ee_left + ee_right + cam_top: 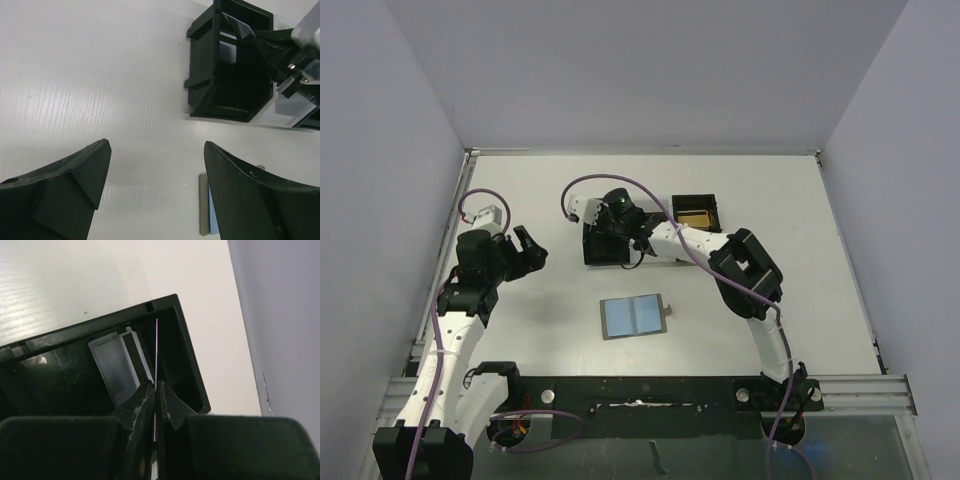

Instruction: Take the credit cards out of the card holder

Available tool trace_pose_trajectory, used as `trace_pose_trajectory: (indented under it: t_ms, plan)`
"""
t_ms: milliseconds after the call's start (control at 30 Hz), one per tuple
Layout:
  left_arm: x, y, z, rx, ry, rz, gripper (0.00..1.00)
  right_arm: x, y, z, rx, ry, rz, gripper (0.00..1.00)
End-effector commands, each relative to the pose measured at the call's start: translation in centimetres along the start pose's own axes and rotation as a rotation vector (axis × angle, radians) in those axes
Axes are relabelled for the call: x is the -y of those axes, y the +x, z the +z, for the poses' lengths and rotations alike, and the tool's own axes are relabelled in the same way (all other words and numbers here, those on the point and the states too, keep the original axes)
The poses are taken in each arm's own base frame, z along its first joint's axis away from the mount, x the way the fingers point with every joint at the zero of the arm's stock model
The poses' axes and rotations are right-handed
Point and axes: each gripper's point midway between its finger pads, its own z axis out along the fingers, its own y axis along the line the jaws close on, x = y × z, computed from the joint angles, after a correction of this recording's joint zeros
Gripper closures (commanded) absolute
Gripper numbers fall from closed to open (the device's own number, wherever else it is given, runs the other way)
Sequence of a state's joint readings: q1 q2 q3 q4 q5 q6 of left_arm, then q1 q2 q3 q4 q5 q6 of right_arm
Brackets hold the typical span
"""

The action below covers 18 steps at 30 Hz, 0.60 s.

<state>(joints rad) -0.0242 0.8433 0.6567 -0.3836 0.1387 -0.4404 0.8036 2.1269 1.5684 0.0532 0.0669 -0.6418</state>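
The upright credit card [156, 347] already hangs between the tray's sides, so the robot's right gripper needs to go down deeper into the black tray [590, 258], slightly toward the pale card.
The card holder [634, 316] lies open and flat on the table, its two grey-blue panels up; its edge shows in the left wrist view [204, 205]. My right gripper [156, 386] is shut on a thin credit card [156, 347], seen edge-on, and holds it upright inside the black tray [192, 375]. Another pale card [117, 367] leans in the tray beside it. In the top view the right gripper [610, 235] is over the tray [590, 258]. My left gripper [156, 145] is open and empty above bare table, left of the holder [525, 250].
A second black box with a brownish inside [698, 212] stands right of the tray at the back. The left wrist view shows the tray [200, 95] ahead with the right gripper [295, 60] reaching into it. Walls enclose the table on three sides.
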Motion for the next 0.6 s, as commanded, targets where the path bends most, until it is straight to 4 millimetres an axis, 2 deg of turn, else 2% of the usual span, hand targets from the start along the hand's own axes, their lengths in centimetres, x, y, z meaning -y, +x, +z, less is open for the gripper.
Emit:
trace_pose_trajectory:
  t_ms: [0, 367, 567]
  plan:
    - [0.9, -1.6, -0.1, 0.059, 0.035, 0.008, 0.25, 2.3, -0.3, 0.4, -0.019, 0.047, -0.086, 1.0]
    - [0.9, -1.6, -0.1, 0.056, 0.037, 0.008, 0.25, 1.1, 1.6, 2.1, -0.088, 0.017, -0.172, 0.96]
    - [0.9, -1.5, 0.0, 0.051, 0.038, 0.007, 0.25, 0.4, 1.7, 1.9, -0.082, -0.001, -0.176, 0.8]
